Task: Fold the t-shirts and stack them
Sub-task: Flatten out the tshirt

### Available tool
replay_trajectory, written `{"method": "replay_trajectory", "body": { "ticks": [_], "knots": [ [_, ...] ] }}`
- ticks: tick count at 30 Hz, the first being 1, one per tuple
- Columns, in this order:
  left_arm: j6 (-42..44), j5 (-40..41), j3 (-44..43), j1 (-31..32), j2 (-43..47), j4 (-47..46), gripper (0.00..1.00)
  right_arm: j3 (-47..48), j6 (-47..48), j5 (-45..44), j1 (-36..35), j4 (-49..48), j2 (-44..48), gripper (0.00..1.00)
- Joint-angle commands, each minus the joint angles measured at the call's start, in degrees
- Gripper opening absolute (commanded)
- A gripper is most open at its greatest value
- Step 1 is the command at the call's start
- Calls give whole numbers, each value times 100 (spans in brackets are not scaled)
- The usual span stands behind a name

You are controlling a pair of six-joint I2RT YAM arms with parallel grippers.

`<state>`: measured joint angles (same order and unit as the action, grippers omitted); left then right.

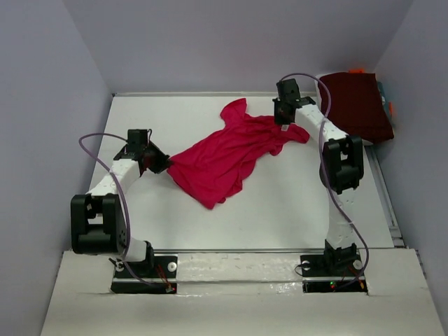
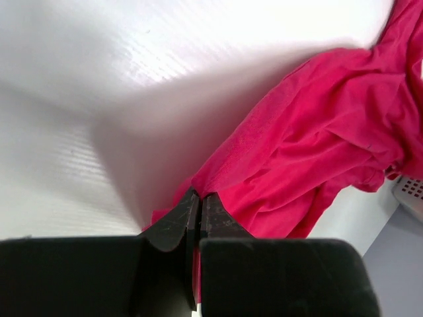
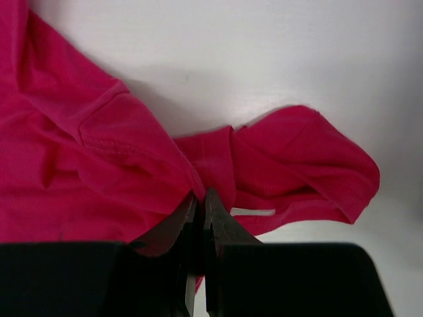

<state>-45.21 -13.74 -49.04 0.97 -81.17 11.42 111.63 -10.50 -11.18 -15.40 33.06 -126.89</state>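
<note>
My right gripper draws the pinched t-shirt back over the open white table next, then opens, because the t-shirt slants toward the table's far edge.
A crimson-pink t-shirt lies crumpled and stretched diagonally across the middle of the table. My left gripper is shut on its lower left edge; in the left wrist view the cloth is pinched between the closed tips. My right gripper is shut on the shirt's upper right part near a sleeve; in the right wrist view the cloth bunches at the closed tips. A folded dark maroon t-shirt lies at the far right corner.
The white table is walled by grey panels on three sides. Small orange and teal objects sit beside the maroon shirt. A raised rail runs along the table's right edge.
</note>
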Motion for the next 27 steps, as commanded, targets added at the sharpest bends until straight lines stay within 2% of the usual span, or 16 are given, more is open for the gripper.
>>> {"method": "replay_trajectory", "body": {
  "ticks": [1, 6, 13, 20, 26, 27],
  "knots": [
    [205, -173, -737, -115, -328, 140, 6, -738, -74, -209, 19, 297, 866, 7],
    [311, 45, -1791, -229, -987, 492, 6, -1529, -223, -314, -173, 841, 1377, 7],
    [285, 169, -2925, -343, -1901, 773, 6, -2188, -619, -702, -859, 1598, 2149, 7],
    [364, 275, -3734, -457, -2518, 1029, 6, -2926, -1111, -816, -1710, 2335, 3353, 7],
    [381, 301, -4333, -563, -2939, 1169, 6, -3428, -1612, -570, -1985, 2645, 4418, 7],
    [381, 267, -4403, -563, -2992, 1196, 6, -3490, -1639, -639, -1985, 2523, 4471, 10]
  ]
}}
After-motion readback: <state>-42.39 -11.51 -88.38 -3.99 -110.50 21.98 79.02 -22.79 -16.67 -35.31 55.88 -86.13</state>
